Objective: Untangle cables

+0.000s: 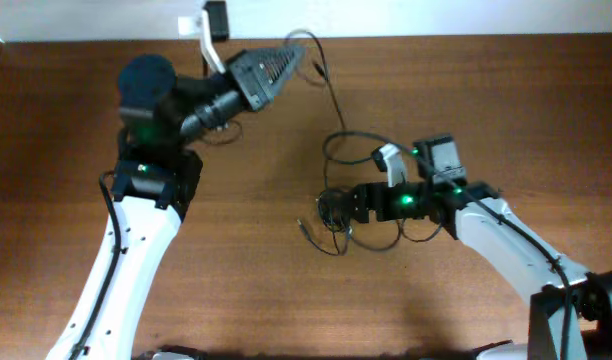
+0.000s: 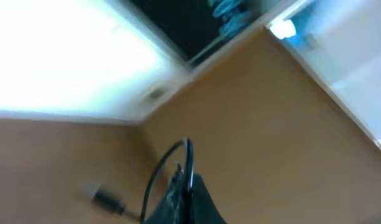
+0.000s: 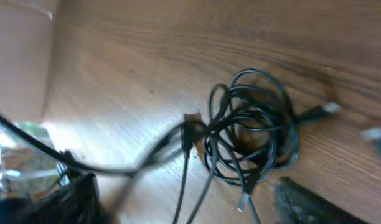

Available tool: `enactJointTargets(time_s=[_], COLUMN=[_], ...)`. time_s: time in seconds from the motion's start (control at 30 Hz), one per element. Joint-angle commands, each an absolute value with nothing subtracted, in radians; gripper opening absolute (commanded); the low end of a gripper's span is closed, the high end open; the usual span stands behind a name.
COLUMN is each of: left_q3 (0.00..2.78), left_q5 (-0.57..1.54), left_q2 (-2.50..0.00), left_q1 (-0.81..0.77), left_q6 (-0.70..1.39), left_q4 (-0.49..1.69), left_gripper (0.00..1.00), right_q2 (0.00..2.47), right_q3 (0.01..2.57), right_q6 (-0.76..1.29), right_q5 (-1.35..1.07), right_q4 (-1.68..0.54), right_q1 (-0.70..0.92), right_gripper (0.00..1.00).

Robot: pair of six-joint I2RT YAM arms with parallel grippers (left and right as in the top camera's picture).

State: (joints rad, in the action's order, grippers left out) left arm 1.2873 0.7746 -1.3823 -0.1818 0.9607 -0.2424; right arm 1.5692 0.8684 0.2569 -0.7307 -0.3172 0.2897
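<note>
The piece of cable should next go down beside the tangle, where bare wood (image 1: 254,196) leaves room, after my left gripper swings to the left in the overhead view.
Thin black cables (image 1: 336,215) lie in a small coiled tangle on the wooden table, and one strand (image 1: 333,100) runs up from it to my left gripper. My left gripper (image 1: 289,60) is at the back of the table, shut on that strand. In the left wrist view the cable (image 2: 189,158) loops out of the closed fingertips (image 2: 189,186) and a plug end (image 2: 106,199) lies below left. My right gripper (image 1: 338,207) is open at the tangle. In the right wrist view the coil (image 3: 256,127) lies just ahead of the spread fingers (image 3: 184,186), and loose strands pass between them.
The white and black wrist camera and mount of my left gripper are above the table's back edge by a pale wall. A short plug end (image 1: 304,228) sticks out left of the tangle. Bare wood lies in front (image 1: 286,300) and to the right (image 1: 546,120).
</note>
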Motion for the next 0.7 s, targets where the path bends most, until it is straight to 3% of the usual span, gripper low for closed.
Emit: enactJointTargets(time_s=[0.0, 0.07, 0.13, 0.2, 0.33, 0.5, 0.57, 0.6, 0.67], left_q3=[1.304, 1.304, 1.304, 1.304, 1.304, 1.304, 1.304, 1.304, 1.304], left_q5=[0.852, 0.857, 0.867, 0.820, 0.456, -0.041, 0.005, 0.036, 0.036], left_q2=[-1.372, -1.372, -1.372, -1.372, -1.374, -1.375, -1.375, -1.375, -1.389], left_q1=[-0.173, -0.159, -0.112, -0.032, 0.036, 0.035, 0.032, 0.027, -0.009], left_q6=[1.068, 1.069, 1.060, 0.944, 0.780, 0.683, 0.683, 0.680, 0.543], left_q4=[-0.382, -0.348, -0.289, -0.086, 0.486, 0.737, 0.781, 0.803, 0.817], left_gripper=[0.00, 0.00, 0.00, 0.00, 0.00, 0.04, 0.16, 0.30, 0.93], right_q2=[1.600, 1.601, 1.601, 1.601, 1.601, 1.601, 1.601, 1.601, 1.601], right_q3=[0.875, 0.875, 0.875, 0.875, 0.875, 0.875, 0.875, 0.875, 0.875], right_q6=[0.288, 0.429, 0.485, 0.514, 0.514, 0.585, 0.585, 0.585, 0.585], right_q5=[-0.575, -0.399, -0.336, -0.328, -0.363, -0.363, -0.363, -0.372, -0.393], right_q4=[-0.319, -0.367, -0.410, -0.443, -0.441, -0.433, -0.431, -0.430, -0.430], right_q1=[0.341, 0.327, 0.297, 0.243, 0.234, 0.234, 0.235, 0.235, 0.235], right_gripper=[0.57, 0.19, 0.07, 0.06, 0.09, 0.04, 0.04, 0.04, 0.04])
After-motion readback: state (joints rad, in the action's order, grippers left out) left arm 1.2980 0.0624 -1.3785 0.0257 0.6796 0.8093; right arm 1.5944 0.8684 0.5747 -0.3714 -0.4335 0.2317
